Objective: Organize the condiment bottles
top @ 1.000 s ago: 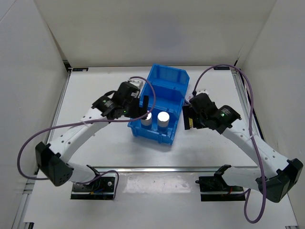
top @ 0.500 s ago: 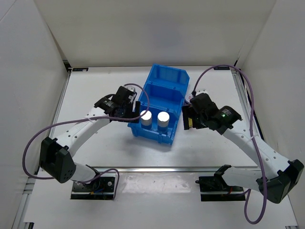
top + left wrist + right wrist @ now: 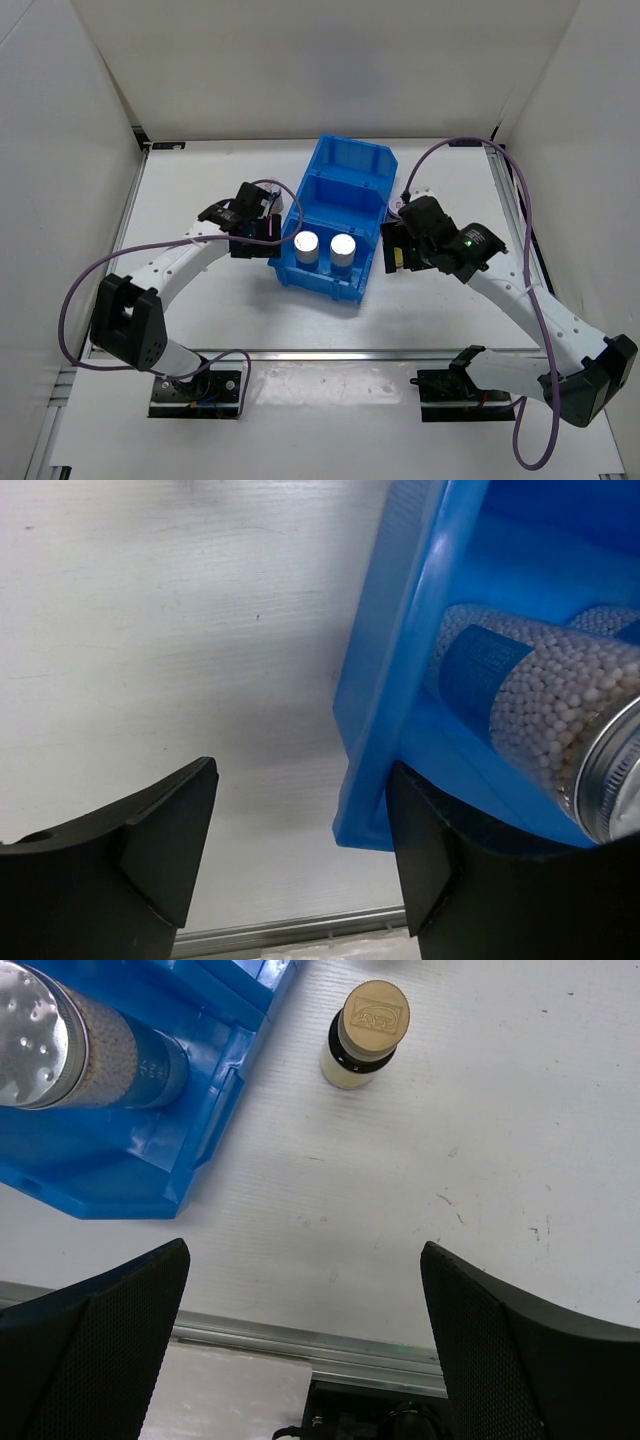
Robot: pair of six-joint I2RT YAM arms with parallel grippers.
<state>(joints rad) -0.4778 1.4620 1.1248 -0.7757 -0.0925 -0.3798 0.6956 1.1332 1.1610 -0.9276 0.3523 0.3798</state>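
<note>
My right gripper will next move outward and bring its open fingers around the tan cap, because the slim bottle is still standing outside the bin.
Two white condiment bottles with shiny silver caps stand in the near compartment of the blue bin. In the left wrist view one white bottle shows behind the bin's left wall. My left gripper is open outside that wall, with the bin's corner just inside its right finger. Right of the bin, my right gripper is wide open and holds nothing. A slim bottle with a tan cap and a yellow label stands on the table ahead of it.
The bin's middle and far compartments look bare. White walls enclose the table on three sides. An aluminium rail runs along the near edge. Purple cables loop over both arms.
My left gripper has moved left, from above the left white bottle in the bin to outside the bin's left wall, and its jaws have narrowed. The right arm has not moved.
</note>
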